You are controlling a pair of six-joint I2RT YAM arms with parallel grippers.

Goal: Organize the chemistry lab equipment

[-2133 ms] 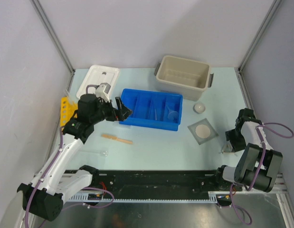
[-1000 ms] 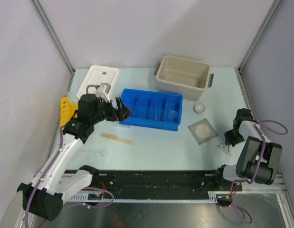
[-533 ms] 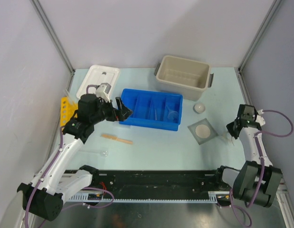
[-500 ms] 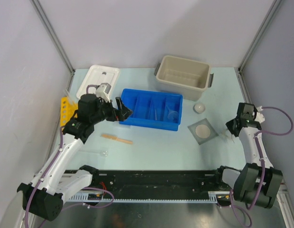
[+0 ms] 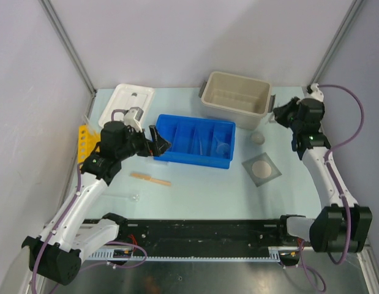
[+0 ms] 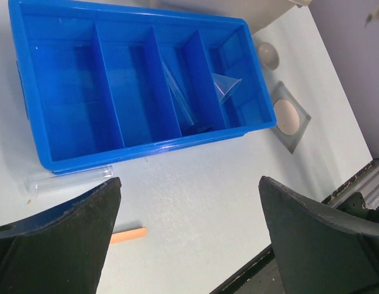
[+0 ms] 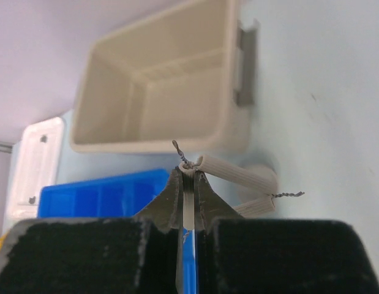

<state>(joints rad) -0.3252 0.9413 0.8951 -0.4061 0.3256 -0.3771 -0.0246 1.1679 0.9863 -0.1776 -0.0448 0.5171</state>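
Note:
I will move my right gripper to the left in the top view and down to the bottom of the beige tub, then let go of the white clay triangle, because the tub is open and empty.
My right gripper (image 5: 280, 114) is shut on the wire triangle (image 7: 238, 172) and holds it in the air, near the beige tub's right handle and above the small white dish (image 5: 256, 138). The grey square mesh with white disc (image 5: 261, 168) lies on the table below. My left gripper (image 5: 159, 142) hangs open and empty at the left end of the blue divided tray (image 5: 195, 160). A clear glass tube (image 6: 177, 92) lies in the tray (image 6: 146, 150), and another tube (image 6: 70, 179) lies just outside its wall. The tan wooden stick (image 5: 150, 178) lies in front of the tray.
The beige tub (image 5: 235, 92) stands at the back, its white lid (image 5: 126, 104) at the back left. A yellow rack (image 5: 84, 141) lies along the left wall. A small glass piece (image 5: 131, 196) lies near the front left.
The right arm has swung from the right edge of the table up and back toward the beige tub, with the wire triangle in its grip. The left arm has not moved.

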